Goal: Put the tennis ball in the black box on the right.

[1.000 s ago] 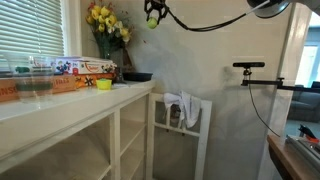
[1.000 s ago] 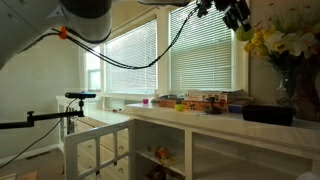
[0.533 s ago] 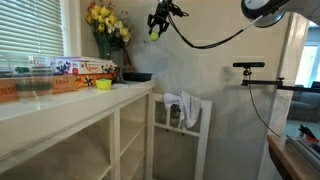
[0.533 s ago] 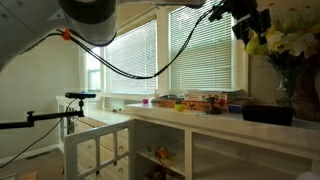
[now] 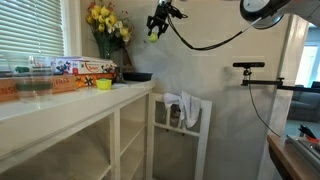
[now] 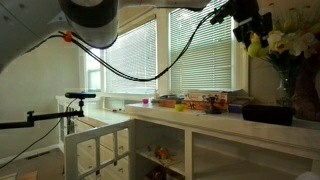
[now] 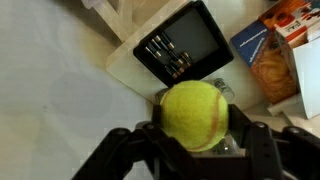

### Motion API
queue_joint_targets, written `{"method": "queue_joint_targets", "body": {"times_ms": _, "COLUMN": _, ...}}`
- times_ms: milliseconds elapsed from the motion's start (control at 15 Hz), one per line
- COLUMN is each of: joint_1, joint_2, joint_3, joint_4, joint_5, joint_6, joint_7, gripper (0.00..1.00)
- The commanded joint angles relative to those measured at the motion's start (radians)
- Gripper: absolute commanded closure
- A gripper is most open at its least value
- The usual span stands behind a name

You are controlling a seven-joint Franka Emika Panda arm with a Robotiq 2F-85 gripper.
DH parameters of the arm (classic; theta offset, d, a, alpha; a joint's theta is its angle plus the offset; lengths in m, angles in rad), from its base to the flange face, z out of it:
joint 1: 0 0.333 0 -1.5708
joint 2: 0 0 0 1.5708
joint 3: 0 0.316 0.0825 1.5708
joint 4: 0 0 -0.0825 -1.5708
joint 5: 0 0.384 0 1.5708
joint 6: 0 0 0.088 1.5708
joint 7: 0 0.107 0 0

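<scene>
The tennis ball comes down with my turning gripper into the black box's bare part next and is released there, since small dark items occupy the box's other end.
My gripper is shut on the yellow-green tennis ball, which fills the wrist view between the two black fingers. In an exterior view the gripper hangs high in the air, above and to the right of the black box at the counter's end; the ball shows at its tip. In the wrist view the black box lies below, past the ball, with small dark items inside. It also shows in an exterior view, with the gripper above it.
A yellow flower bunch in a vase stands behind the box. Colourful printed boxes and a yellow cup sit on the white counter. A white cabinet door stands open beside the counter. A camera on a black arm stands to the right.
The gripper with the ball has come down and shifted slightly toward the counter's end over the last second; it has hardly moved in the last half second.
</scene>
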Motion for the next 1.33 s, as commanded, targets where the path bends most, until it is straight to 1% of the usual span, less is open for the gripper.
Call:
{"method": "queue_joint_targets", "body": {"times_ms": 0, "joint_1": -0.005, "joint_2": 0.047, "joint_3": 0.003, "joint_4": -0.003, "joint_5": 0.012, "joint_6": 0.124, "joint_7": -0.065, "gripper": 0.59}}
{"method": "queue_joint_targets", "body": {"times_ms": 200, "joint_1": -0.015, "joint_2": 0.100, "joint_3": 0.015, "joint_4": 0.003, "joint_5": 0.021, "joint_6": 0.203, "joint_7": -0.125, "gripper": 0.59}}
{"method": "queue_joint_targets", "body": {"times_ms": 267, "joint_1": -0.016, "joint_2": 0.126, "joint_3": 0.014, "joint_4": 0.024, "joint_5": 0.017, "joint_6": 0.213, "joint_7": -0.142, "gripper": 0.59}}
{"method": "queue_joint_targets", "body": {"times_ms": 533, "joint_1": -0.020, "joint_2": 0.177, "joint_3": 0.025, "joint_4": 0.020, "joint_5": 0.022, "joint_6": 0.260, "joint_7": -0.205, "gripper": 0.59}}
{"method": "queue_joint_targets", "body": {"times_ms": 867, "joint_1": -0.026, "joint_2": 0.219, "joint_3": 0.073, "joint_4": 0.019, "joint_5": 0.038, "joint_6": 0.252, "joint_7": -0.338, "gripper": 0.59}}
{"method": "queue_joint_targets", "body": {"times_ms": 1267, "joint_1": -0.031, "joint_2": 0.249, "joint_3": 0.087, "joint_4": 0.021, "joint_5": 0.031, "joint_6": 0.255, "joint_7": -0.430, "gripper": 0.59}}
